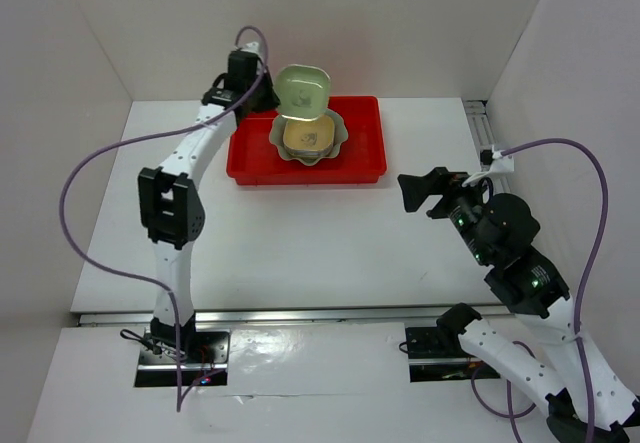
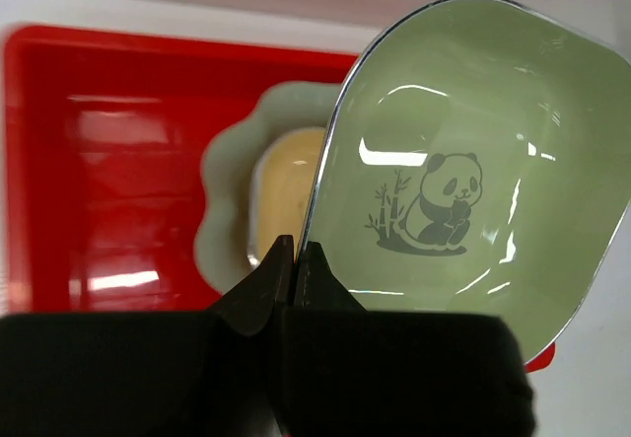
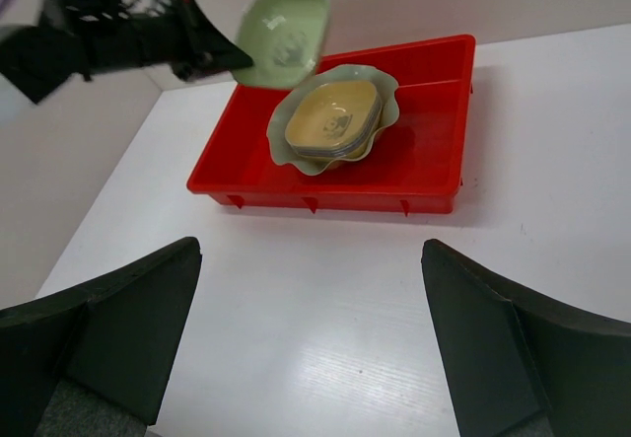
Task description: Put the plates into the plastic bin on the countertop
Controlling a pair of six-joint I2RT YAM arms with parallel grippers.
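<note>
My left gripper will next go down into the bin (image 1: 360,163) and bring the small green panda dish (image 1: 302,89) down onto the yellow one, because it is still above the stack.
The red plastic bin (image 1: 360,163) stands at the back of the white countertop (image 1: 300,243). In it lies the large pale green scalloped plate (image 1: 335,135), with a stack of small dishes on it, a yellow one (image 1: 306,137) on top. My left gripper (image 1: 266,100) is shut on the rim of a small green panda dish (image 1: 302,89) and holds it tilted above the stack; it fills much of the right half of the left wrist view (image 2: 463,161). My right gripper (image 1: 412,191) is open and empty, right of the bin, facing it (image 3: 414,171).
White walls (image 1: 90,73) close in the countertop at the back and both sides. A metal rail (image 1: 482,128) runs along the right wall near the bin. A purple cable (image 1: 100,163) loops off the left arm.
</note>
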